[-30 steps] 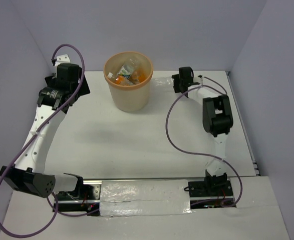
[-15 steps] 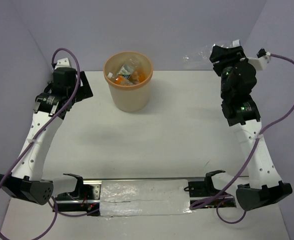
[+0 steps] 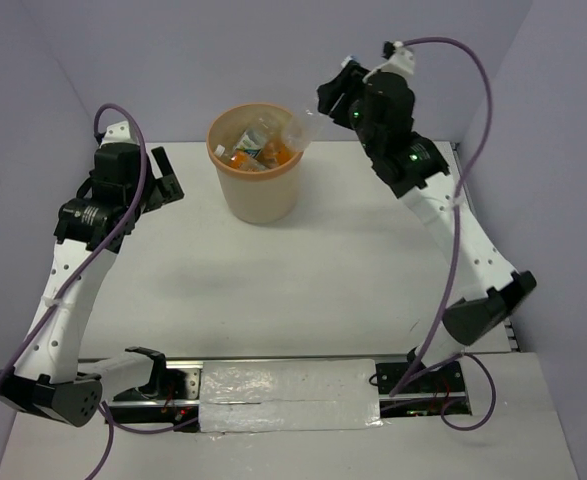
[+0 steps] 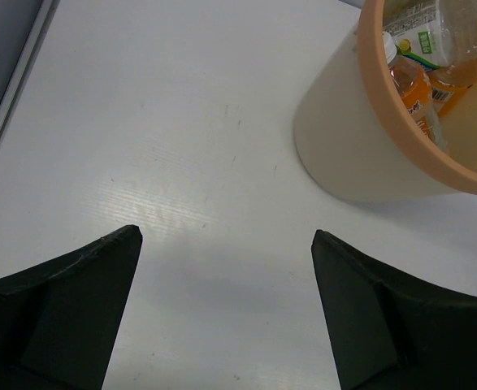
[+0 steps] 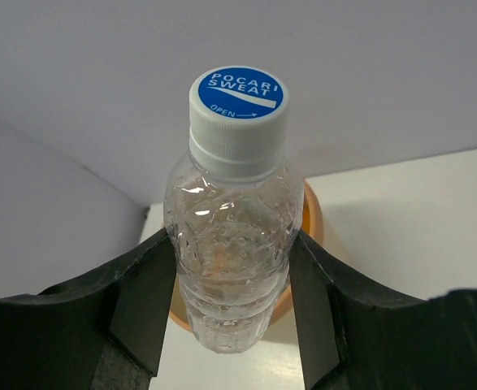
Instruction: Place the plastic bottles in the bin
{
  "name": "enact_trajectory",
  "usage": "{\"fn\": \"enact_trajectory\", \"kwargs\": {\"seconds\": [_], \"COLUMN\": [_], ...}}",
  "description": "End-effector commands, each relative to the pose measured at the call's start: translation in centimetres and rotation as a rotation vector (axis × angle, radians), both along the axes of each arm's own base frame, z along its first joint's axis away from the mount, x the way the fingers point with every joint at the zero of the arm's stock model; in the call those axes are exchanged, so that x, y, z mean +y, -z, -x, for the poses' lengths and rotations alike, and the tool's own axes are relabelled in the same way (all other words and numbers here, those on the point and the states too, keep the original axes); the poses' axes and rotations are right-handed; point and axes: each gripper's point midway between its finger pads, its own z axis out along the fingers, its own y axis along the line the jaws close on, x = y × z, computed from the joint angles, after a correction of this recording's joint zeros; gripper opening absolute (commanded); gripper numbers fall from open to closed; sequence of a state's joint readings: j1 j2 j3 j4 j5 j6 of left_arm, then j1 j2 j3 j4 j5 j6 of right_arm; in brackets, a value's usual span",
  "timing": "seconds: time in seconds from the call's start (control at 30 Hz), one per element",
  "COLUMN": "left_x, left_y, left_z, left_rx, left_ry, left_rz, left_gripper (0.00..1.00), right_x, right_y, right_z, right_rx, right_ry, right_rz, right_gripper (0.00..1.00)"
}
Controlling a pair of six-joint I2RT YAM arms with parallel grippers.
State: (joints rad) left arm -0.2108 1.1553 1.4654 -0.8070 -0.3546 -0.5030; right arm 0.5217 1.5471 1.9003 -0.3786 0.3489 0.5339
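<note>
The clear bottle is at the bin's rim (image 5: 313,218). My right gripper will next swing it to the left in the top view and down over the bin's opening.
The bin (image 3: 257,190) stands at the back of the table and holds several bottles (image 3: 251,145), orange and clear ones. My right gripper (image 3: 323,108) is shut on a clear bottle with a blue and white cap (image 5: 231,236) and holds it in the air by the bin's right rim; the bottle (image 3: 303,125) points toward the bin. The bin's rim (image 5: 313,218) shows behind the bottle in the right wrist view. My left gripper (image 4: 226,244) is open and empty over bare table left of the bin (image 4: 360,138).
Grey walls close in the table at the back and both sides. A silver taped rail (image 3: 288,385) runs along the near edge between the arm bases.
My right arm swung from the right side leftward and up, carrying the clear bottle to the bin's right rim. My left arm shifted slightly nearer and left.
</note>
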Motion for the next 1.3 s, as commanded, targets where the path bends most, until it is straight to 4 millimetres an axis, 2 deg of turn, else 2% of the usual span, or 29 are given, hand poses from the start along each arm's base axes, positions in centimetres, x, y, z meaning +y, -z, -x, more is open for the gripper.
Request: {"fn": "enact_trajectory", "kwargs": {"seconds": [0.0, 0.03, 0.13, 0.17, 0.27, 0.37, 0.5, 0.63, 0.77, 0.83, 0.9, 1.0, 1.07, 1.1, 1.13, 1.2, 1.27], "left_x": [0.7, 0.7, 1.1, 1.1, 1.1, 1.1, 1.1, 1.1, 1.2, 1.4, 1.6, 1.9, 2.0, 2.0, 1.9, 1.9, 1.8], "left_y": [-0.7, -0.6, -0.2, -0.1, 0.2, 0.2, 0.3, 0.2, 0.1, -0.1, -0.2, -0.1, -0.2, -0.2, -0.2, -0.3, -0.3], "left_z": [0.6, 0.6, 0.7, 0.7, 0.7, 0.6, 0.5, 0.4, 0.5, 0.6, 0.8, 1.0, 1.0, 1.0, 1.0, 0.9, 0.7], "left_rx": [-0.028, -0.026, -0.02, -0.019, -0.012, -0.01, -0.009, -0.01, -0.008, -0.013, -0.015, -0.011, -0.009, -0.01, -0.009, -0.011, -0.016], "left_ry": [-0.029, -0.031, -0.047, -0.047, -0.048, -0.051, -0.051, -0.053, -0.054, -0.062, -0.067, -0.076, -0.076, -0.073, -0.07, -0.069, -0.066], "left_rz": [0.001, -0.002, -0.013, -0.015, -0.016, -0.018, -0.02, -0.02, -0.024, -0.031, -0.038, -0.053, -0.057, -0.058, -0.057, -0.056, -0.054], "left_gripper": [1.0, 1.0, 1.0, 1.0, 1.0, 0.99, 1.0, 0.99, 1.0, 1.0, 0.99, 1.0, 1.0, 1.0, 1.0, 0.99, 1.0], "right_x": [3.5, 4.7, 6.9, 7.4, 8.2, 8.6, 8.7, 9.4, 10.2, 10.5, 11.1, 11.7, 11.2, 10.7, 9.9, 7.6, 5.0], "right_y": [1.2, 2.5, 4.4, 5.6, 7.0, 8.0, 7.3, 7.9, 10.1, 10.4, 11.6, 11.6, 11.3, 9.9, 9.6, 6.3, 4.8], "right_z": [-0.5, -1.3, -1.7, -2.2, -2.8, -3.2, -3.7, -4.7, -6.4, -6.9, -7.3, -7.4, -7.1, -7.0, -6.8, -5.9, -5.2], "right_rx": [0.035, 0.058, 0.101, 0.121, 0.147, 0.158, 0.144, 0.156, 0.188, 0.196, 0.219, 0.237, 0.248, 0.218, 0.22, 0.163, 0.144], "right_ry": [-0.086, -0.101, -0.158, -0.165, -0.173, -0.17, -0.164, -0.158, -0.134, -0.131, -0.144, -0.16, -0.145, -0.14, -0.114, -0.065, 0.012], "right_rz": [0.048, 0.058, 0.037, 0.037, 0.027, 0.021, 0.004, 0.012, 0.025, 0.016, 0.02, 0.015, 0.034, 0.053, 0.08, 0.117, 0.147], "right_gripper": [0.53, 0.54, 0.54, 0.54, 0.54, 0.54, 0.55, 0.58, 0.59, 0.59, 0.73, 0.98, 1.0, 1.0, 1.0, 1.0, 1.0]}}
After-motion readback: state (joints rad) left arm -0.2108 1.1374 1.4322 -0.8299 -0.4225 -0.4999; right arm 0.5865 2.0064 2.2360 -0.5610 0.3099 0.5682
